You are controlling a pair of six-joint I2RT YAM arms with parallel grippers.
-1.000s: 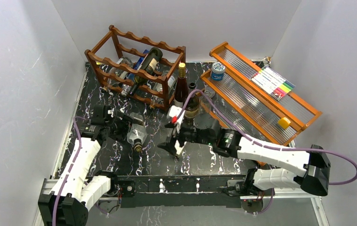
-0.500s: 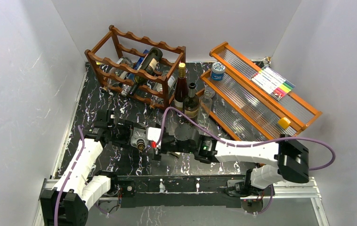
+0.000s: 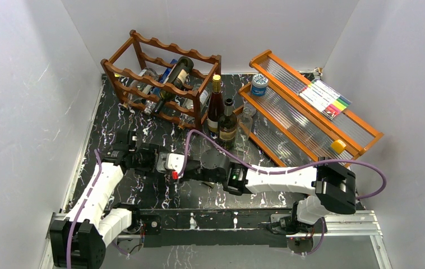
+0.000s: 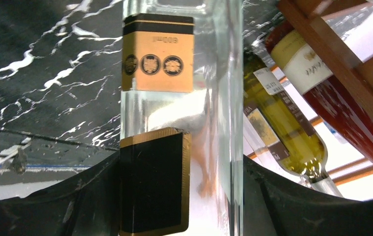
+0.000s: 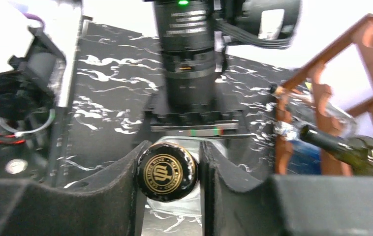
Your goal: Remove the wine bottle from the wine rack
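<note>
Bare tabletop by the upright bottles is to the right of my right gripper in the top view. My right gripper should next swing there, turn the bottle upright and then let go of it.
A clear glass wine bottle (image 4: 179,113) with black and gold labels lies low over the black marble table, well in front of the wine rack (image 3: 160,84). My left gripper (image 4: 182,196) is shut on its body, one finger on each side. My right gripper (image 5: 170,177) is closed on the bottle's black and gold cap (image 5: 167,170), and both fingers touch it. In the top view the bottle (image 3: 162,162) spans the gap between the left gripper (image 3: 146,158) and the right gripper (image 3: 175,166). Several more bottles (image 3: 175,78) rest in the rack.
Three bottles (image 3: 217,106) stand upright just right of the rack. An orange-brown stepped shelf (image 3: 311,120) at the right carries a blue-lidded jar (image 3: 259,84), a pack of markers (image 3: 326,96) and a small yellow item (image 3: 338,146). White walls enclose the table.
My right arm has swung left from the table's middle to the bottle's cap, and its jaws have closed on it. The left gripper kept its hold and shifted slightly right.
</note>
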